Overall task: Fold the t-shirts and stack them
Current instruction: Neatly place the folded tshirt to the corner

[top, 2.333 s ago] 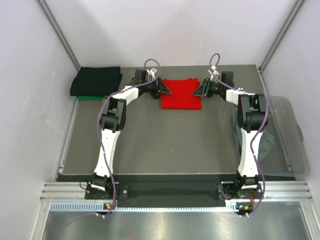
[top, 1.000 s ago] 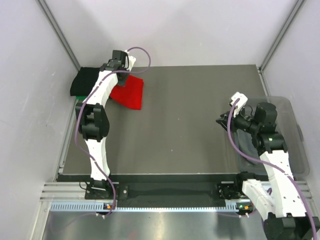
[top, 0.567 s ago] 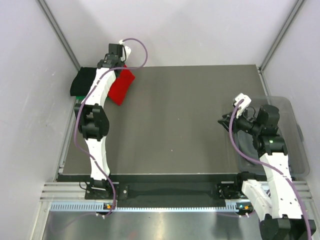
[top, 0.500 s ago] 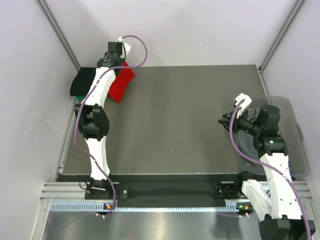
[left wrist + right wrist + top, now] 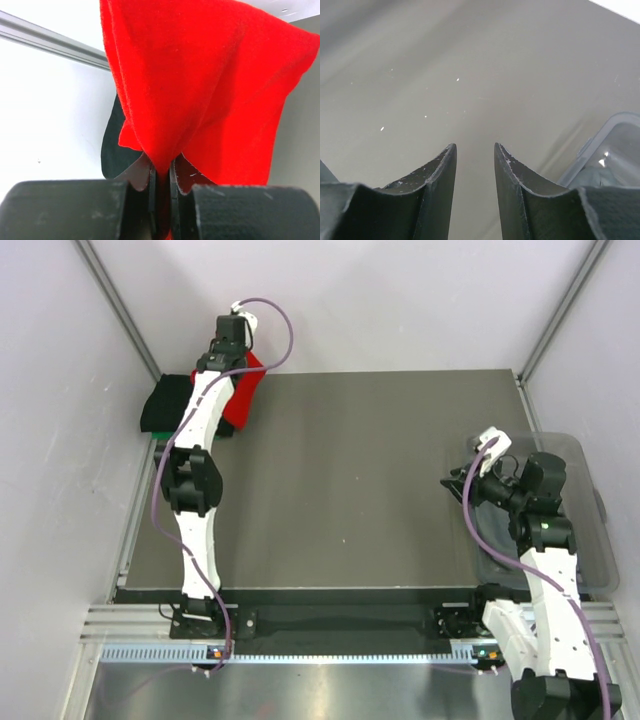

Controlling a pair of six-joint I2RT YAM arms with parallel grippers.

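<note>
I should next move my left gripper left in the top view and down over the black t-shirt, because the red t-shirt it holds hangs partly past the edge of the black t-shirt (image 5: pixel 172 404) (image 5: pixel 117 143).
The folded red t-shirt (image 5: pixel 242 392) hangs from my left gripper (image 5: pixel 232 368) at the far left back corner, just right of the folded black t-shirt (image 5: pixel 166 406). A sliver of a green t-shirt (image 5: pixel 157 436) shows under the black one. In the left wrist view the gripper (image 5: pixel 161 175) is shut on a pinch of the red t-shirt (image 5: pixel 210 90), with the black t-shirt (image 5: pixel 112 150) behind it. My right gripper (image 5: pixel 456 480) is open and empty above the table's right side; it also shows in the right wrist view (image 5: pixel 475 150).
A clear plastic bin (image 5: pixel 585 490) stands at the right edge, with its corner (image 5: pixel 615 145) next to my right gripper. Aluminium frame posts (image 5: pixel 120 310) and white walls close in the back corners. The grey table top (image 5: pixel 360 470) lies between the arms.
My left gripper carried the red t-shirt from the back middle to the far left, up beside the black t-shirt. My right arm drew back to the right, near the bin.
</note>
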